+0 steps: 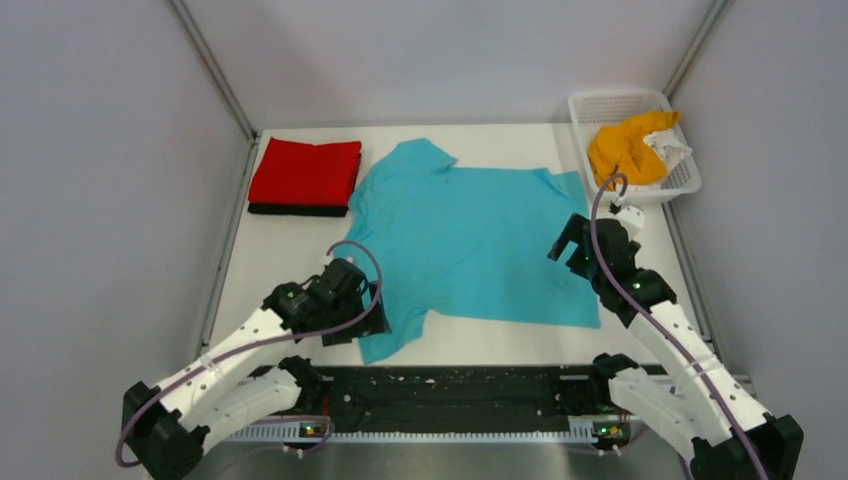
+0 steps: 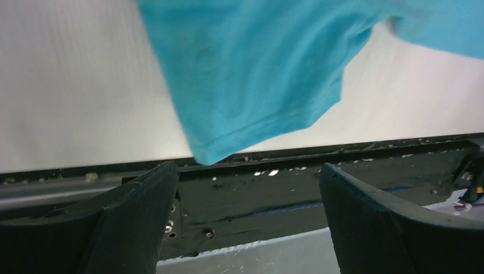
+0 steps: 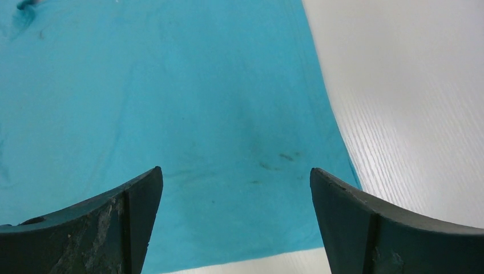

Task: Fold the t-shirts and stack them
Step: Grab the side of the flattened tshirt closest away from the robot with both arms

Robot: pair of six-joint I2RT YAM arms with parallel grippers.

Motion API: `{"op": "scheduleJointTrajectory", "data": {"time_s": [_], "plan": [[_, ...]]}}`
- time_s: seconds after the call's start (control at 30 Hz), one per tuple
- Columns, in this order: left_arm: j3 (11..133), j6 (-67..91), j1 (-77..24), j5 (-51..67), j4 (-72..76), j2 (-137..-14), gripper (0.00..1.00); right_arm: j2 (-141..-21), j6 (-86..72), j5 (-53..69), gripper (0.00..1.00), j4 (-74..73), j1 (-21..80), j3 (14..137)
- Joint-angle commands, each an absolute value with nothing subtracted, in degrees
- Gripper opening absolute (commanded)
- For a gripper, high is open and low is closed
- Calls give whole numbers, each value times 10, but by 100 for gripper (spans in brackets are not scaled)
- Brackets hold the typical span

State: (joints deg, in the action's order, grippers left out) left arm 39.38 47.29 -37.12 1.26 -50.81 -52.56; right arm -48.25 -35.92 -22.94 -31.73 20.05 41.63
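My left gripper will next move back toward the black strip and go down to the corner of the sleeve hem, because that corner sticks out past the front edge of the table.
A turquoise t-shirt (image 1: 470, 235) with a collar lies spread flat in the middle of the white table (image 1: 285, 265). My left gripper (image 1: 362, 322) is open beside its near-left sleeve (image 2: 251, 74), which hangs just past the table's front edge; nothing is between the fingers (image 2: 142, 211). My right gripper (image 1: 566, 240) hovers open over the shirt's right side, near the hem corner (image 3: 228, 142), holding nothing. A folded red t-shirt (image 1: 305, 170) rests on a folded black one (image 1: 297, 209) at the back left. Orange (image 1: 625, 150) and white (image 1: 668, 150) t-shirts lie crumpled in the basket.
The white mesh basket (image 1: 612, 100) stands at the back right corner. A black strip (image 1: 450, 385) runs along the table's front edge between the arm bases. Grey walls close in the left, right and back sides.
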Motion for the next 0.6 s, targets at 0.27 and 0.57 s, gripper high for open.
{"op": "scheduleJointTrajectory", "data": {"time_s": [0.27,0.57], "plan": [[275,620,-419,-39,-467,-513,69,-441,-467,-274,98,-426,197,366],[261,629,-431,-13,-387,-601,36,-455,-474,-278,98,-431,197,352]]}}
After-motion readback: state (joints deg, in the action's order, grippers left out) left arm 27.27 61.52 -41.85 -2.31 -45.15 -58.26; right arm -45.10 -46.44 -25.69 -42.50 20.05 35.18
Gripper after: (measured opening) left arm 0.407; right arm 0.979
